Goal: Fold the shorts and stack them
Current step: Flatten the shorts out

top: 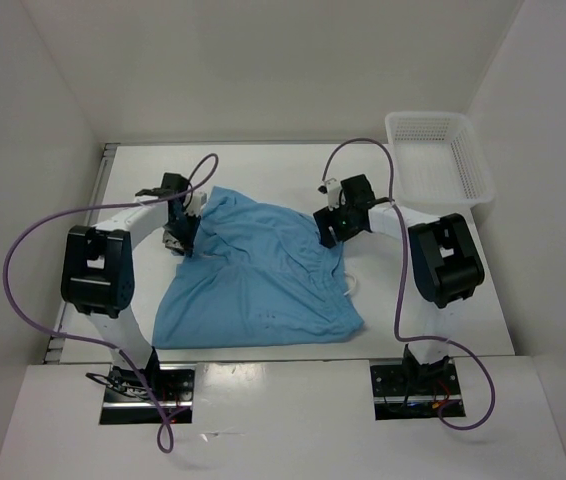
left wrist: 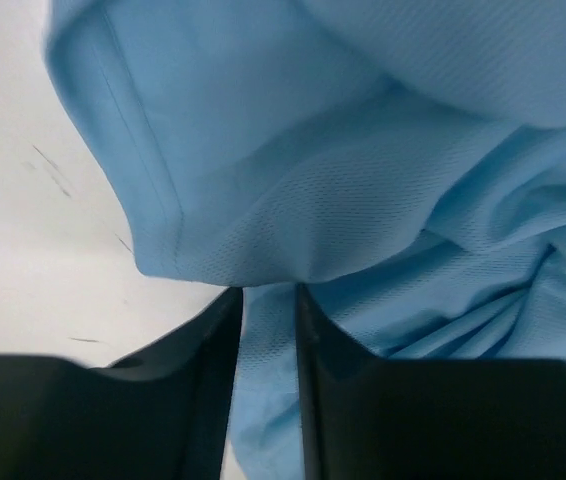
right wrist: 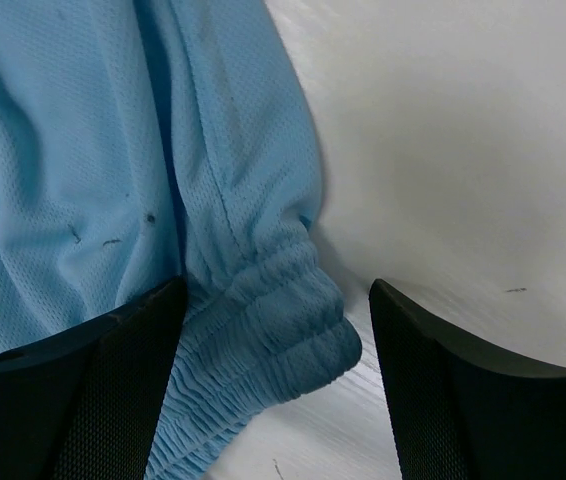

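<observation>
The shorts' gathered waistband corner lies between my right gripper's open fingers, so that gripper closes nearly in place next.
The sky-blue shorts lie spread and rumpled in the middle of the white table, with a bit of white drawstring at their right edge. My left gripper sits at the shorts' upper left edge. In the left wrist view a fold of the shorts fills the narrow gap between the jaws of that gripper. My right gripper is at the upper right edge. In the right wrist view this gripper stands open, the gathered waistband lying between its fingers against the left one.
A white mesh basket stands at the back right corner of the table. White walls enclose the table on three sides. Purple cables loop over both arms.
</observation>
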Robot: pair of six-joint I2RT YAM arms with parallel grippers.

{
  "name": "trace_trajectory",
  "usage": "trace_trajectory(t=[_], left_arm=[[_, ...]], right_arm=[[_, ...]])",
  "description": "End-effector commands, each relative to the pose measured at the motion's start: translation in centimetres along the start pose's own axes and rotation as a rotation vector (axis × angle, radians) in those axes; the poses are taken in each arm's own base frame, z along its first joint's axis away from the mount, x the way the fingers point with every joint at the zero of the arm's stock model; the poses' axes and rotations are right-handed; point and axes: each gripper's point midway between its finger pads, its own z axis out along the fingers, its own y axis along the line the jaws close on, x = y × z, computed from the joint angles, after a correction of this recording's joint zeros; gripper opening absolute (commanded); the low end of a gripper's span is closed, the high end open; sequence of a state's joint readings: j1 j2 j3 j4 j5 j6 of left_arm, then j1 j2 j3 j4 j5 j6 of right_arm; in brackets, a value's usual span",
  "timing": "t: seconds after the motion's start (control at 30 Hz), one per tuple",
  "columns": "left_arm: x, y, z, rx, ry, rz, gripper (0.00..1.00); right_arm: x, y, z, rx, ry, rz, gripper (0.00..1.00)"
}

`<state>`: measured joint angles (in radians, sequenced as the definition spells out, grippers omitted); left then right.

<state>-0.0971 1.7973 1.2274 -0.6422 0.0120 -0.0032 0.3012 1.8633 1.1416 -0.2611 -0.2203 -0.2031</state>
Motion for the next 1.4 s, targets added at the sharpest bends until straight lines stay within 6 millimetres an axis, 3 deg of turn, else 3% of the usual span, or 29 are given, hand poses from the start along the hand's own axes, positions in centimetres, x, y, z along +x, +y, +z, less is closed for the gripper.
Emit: trace_trajectory(t=[0.0, 0.07, 0.1, 0.17, 0.23, 0.27, 0.33, 0.4, 0.43, 0.47, 0.5, 0.53, 0.63, 0.83, 1.23, 1.37], left_arm=[[3.0, 0.1, -0.3, -0.022, 0.066, 0.005, 0.37], [3.3, 0.3, -0.7, -0.030, 0.071, 0.006, 0.41], [2.3, 0.3, -1.3, -0.033, 0.038, 0.006, 0.41], [-3.7, 0.0, -4.1, -0.011, -0.123, 0.012, 0.41], [-8.8, -0.5, -6.2, 0.022, -0.262, 0.023, 0.49], [-12.6, -0.9, -7.6, 0.053, -0.340, 0.034, 0.51], [-15.7, -1.2, -8.0, 0.075, -0.396, 0.043, 0.54], [-17.8, -1.0, -6.0, 0.075, -0.396, 0.043, 0.54], [-18.2, -0.9, -5.0, 0.076, -0.384, 0.042, 0.56], [-17.9, -0.8, -2.1, 0.080, -0.333, 0.038, 0.56], [-18.7, -1.0, -1.9, 0.092, -0.330, 0.039, 0.57], [-18.2, -0.9, 0.8, 0.097, -0.273, 0.034, 0.57], [-19.3, -1.7, 2.8, 0.152, -0.251, 0.037, 0.57], [-20.0, -2.5, 3.8, 0.207, -0.256, 0.044, 0.60], [-14.7, -1.2, 7.8, 0.133, -0.102, 0.017, 0.60], [-14.4, -1.6, 7.9, 0.155, -0.094, 0.017, 0.38]], right_arm=[[-2.0, 0.4, -1.2, 0.016, -0.073, -0.056, 0.79], [-2.0, 0.3, -1.2, 0.016, -0.073, -0.069, 0.79], [-2.0, 0.3, -1.2, 0.017, -0.073, -0.078, 0.79], [-1.7, 0.1, -1.4, 0.023, -0.050, -0.096, 0.79], [-2.5, 0.0, -1.8, 0.025, -0.056, -0.130, 0.79], [-2.3, 0.1, -1.8, 0.014, -0.049, -0.139, 0.79], [-3.0, -0.1, -2.1, 0.017, -0.059, -0.171, 0.77], [-3.0, -0.3, -2.1, 0.026, -0.056, -0.185, 0.76], [-3.0, -0.3, -2.1, 0.027, -0.056, -0.202, 0.76], [-3.1, -0.5, -2.5, 0.037, -0.055, -0.213, 0.76], [-3.1, -0.6, -2.5, 0.037, -0.055, -0.231, 0.75], [-2.9, -0.7, -2.5, 0.045, -0.044, -0.229, 0.75], [-3.0, -0.7, -2.6, 0.045, -0.040, -0.241, 0.74], [-3.0, -0.5, -2.9, 0.035, -0.040, -0.250, 0.72], [-3.6, -0.5, -2.9, 0.029, -0.051, -0.261, 0.72], [-3.4, -0.8, -2.9, 0.037, -0.039, -0.283, 0.71]])
